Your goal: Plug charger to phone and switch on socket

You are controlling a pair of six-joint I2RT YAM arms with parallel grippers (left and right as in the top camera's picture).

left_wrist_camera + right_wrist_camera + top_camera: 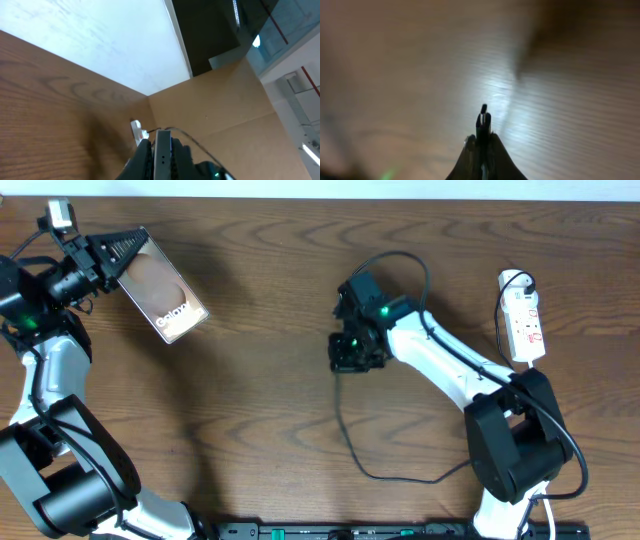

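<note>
The wood beneath the charger's plug is bare and open, so I will tip my right gripper downward, lower it to the clear tabletop below and release the plug.
The phone (166,288), a brownish glossy slab with white lettering, is raised at the far left, and my left gripper (130,250) is shut on its upper end. In the left wrist view its grey edge (162,156) stands between the dark fingers (144,159). My right gripper (351,354) hovers mid-table, shut on the charger's plug. The slim plug tip (483,118) sticks out past the right gripper (482,141). The charger's black cable (345,430) trails towards the table's front edge. The white socket (523,316) lies at the far right.
A black cord (515,279) curls at the socket's far end. The right arm's white link (440,360) lies between the gripper and the socket. In the left wrist view the socket (136,131) shows small beyond the phone.
</note>
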